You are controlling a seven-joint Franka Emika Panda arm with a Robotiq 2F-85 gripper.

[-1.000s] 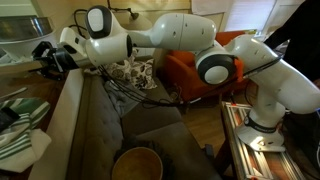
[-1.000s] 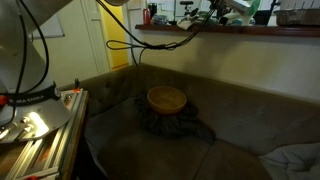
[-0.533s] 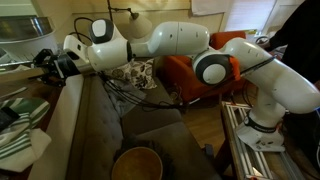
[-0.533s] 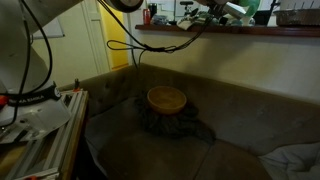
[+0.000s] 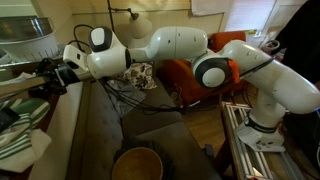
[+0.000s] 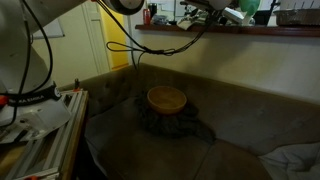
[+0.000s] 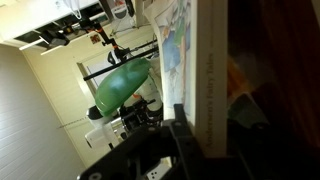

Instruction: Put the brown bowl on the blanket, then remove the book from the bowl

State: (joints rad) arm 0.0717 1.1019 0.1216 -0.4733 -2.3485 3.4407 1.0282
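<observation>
My gripper releases the book next, staying low over the ledge behind the couch back, since the ledge's dark wood lies close by.
The brown bowl (image 5: 137,163) (image 6: 167,99) stands empty on a dark blanket (image 6: 172,123) on the couch seat. My gripper (image 5: 46,76) (image 6: 222,11) is far from it, reached out over the ledge behind the couch back. In the wrist view the gripper (image 7: 203,140) is shut on a book (image 7: 207,80), its pale printed spine upright between the two black fingers. In an exterior view the book (image 5: 20,85) shows as a pale strip ahead of the gripper.
The ledge (image 6: 240,30) behind the couch carries bottles and clutter. Striped cloth (image 5: 18,128) lies on the counter beside the couch back. An orange chair (image 5: 185,75) stands behind the arm. The robot base (image 5: 262,130) stands beside the couch.
The gripper has dropped a little, carrying the book. The bowl and blanket have not moved.
</observation>
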